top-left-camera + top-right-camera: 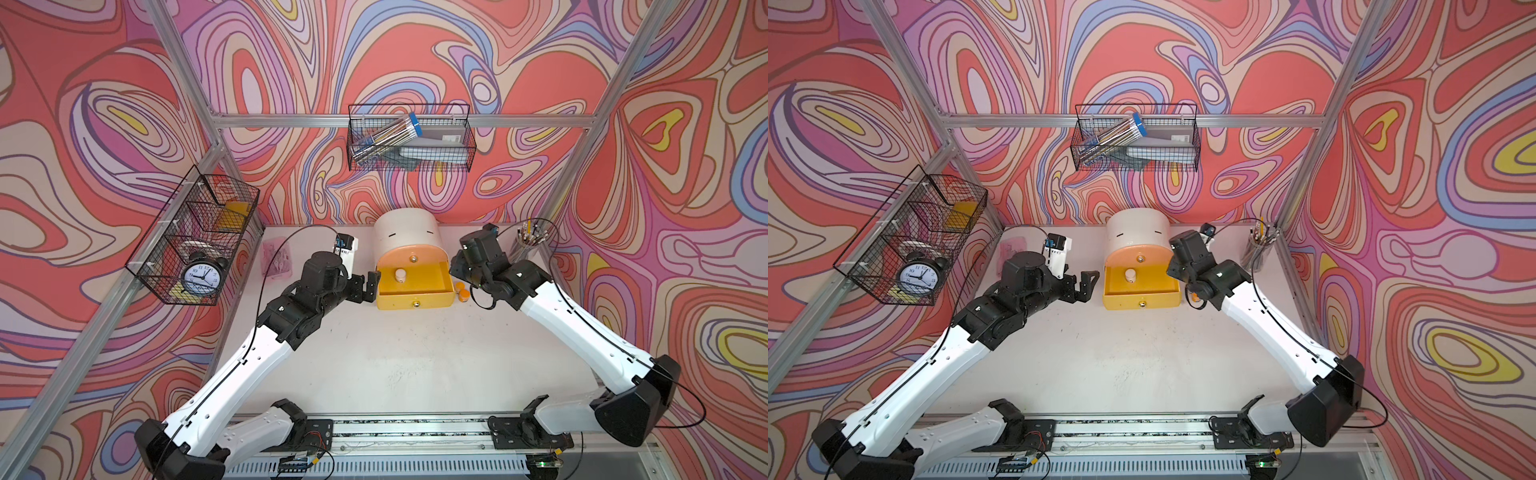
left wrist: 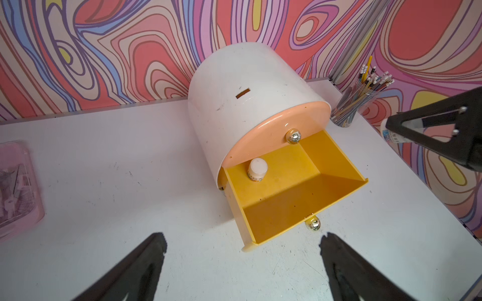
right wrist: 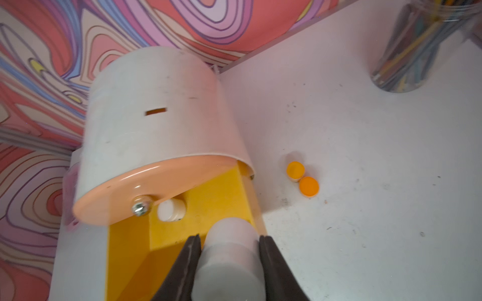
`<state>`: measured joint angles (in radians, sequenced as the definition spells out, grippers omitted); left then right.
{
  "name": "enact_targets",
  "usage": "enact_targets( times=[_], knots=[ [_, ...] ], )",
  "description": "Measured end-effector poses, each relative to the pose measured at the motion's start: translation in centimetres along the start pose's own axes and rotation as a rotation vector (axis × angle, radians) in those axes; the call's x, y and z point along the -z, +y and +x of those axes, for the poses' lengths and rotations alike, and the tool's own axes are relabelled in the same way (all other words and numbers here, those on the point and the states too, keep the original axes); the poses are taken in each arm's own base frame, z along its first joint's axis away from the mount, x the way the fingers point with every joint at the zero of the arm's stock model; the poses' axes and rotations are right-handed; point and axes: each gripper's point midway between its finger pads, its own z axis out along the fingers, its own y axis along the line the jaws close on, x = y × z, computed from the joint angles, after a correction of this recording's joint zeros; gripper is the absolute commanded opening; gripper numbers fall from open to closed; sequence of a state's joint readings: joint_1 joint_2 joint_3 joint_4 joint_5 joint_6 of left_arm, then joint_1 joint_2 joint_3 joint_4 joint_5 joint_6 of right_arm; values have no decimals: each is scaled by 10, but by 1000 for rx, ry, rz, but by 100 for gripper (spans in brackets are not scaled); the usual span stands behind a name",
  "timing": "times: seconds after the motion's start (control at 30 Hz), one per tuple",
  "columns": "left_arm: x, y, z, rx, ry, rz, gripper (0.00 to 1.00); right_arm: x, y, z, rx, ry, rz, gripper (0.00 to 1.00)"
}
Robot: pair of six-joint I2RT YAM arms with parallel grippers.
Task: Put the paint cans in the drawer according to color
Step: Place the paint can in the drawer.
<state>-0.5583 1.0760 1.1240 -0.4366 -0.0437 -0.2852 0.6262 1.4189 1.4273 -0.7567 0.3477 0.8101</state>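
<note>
The bottom of the yellow drawer below is bare beside the matching white paint can. My right gripper will next move in past the drawer's side, lower and release my paint can there.
The drawer chest [image 1: 407, 232] is a cream arch with a peach top front; its yellow drawer [image 1: 415, 297] is pulled out. One white paint can [image 2: 257, 169] stands at the back of the yellow drawer [image 3: 125, 250]. My right gripper [image 3: 229, 238] is shut on a second white paint can [image 3: 229, 260], held above the drawer's right-hand edge. Two orange paint cans [image 3: 295, 170] [image 3: 309, 186] stand touching on the table just right of the chest. My left gripper [image 2: 242, 238] is open and holds nothing, near the drawer's front left corner; in a top view it [image 1: 368, 286] sits beside the drawer's left wall.
A clear cup of pencils [image 1: 525, 245] stands in the back right corner. A pink case [image 1: 276, 255] lies at the back left. Black wire baskets hang on the left wall [image 1: 195, 241], with a clock, and on the back wall [image 1: 409, 137].
</note>
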Motion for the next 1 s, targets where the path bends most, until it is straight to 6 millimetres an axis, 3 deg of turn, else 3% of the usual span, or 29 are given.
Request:
enact_targets(
  times=[0.1, 0.27, 0.4, 0.6, 0.77, 0.87, 1.0],
  knots=[
    [0, 2, 0, 8, -1, -8, 99, -18, 14, 19, 21, 52, -8, 27],
    [0, 4, -1, 12, -5, -23, 99, -60, 11, 54, 56, 149, 48, 33],
    [0, 5, -1, 15, -6, -28, 99, -71, 11, 65, 70, 178, 55, 43],
    [-2, 2, 1, 20, 3, -10, 99, -70, 13, 61, 128, 166, 40, 55],
    [-4, 1, 3, 28, 11, -7, 97, -59, 17, 53, 185, 143, 4, 55],
    [-3, 0, 3, 36, 12, -2, 96, -44, 23, 40, 239, 92, -49, 54],
    [-1, -11, 7, 35, 10, -4, 94, -22, 42, 11, 313, -19, -135, 64]
  ],
)
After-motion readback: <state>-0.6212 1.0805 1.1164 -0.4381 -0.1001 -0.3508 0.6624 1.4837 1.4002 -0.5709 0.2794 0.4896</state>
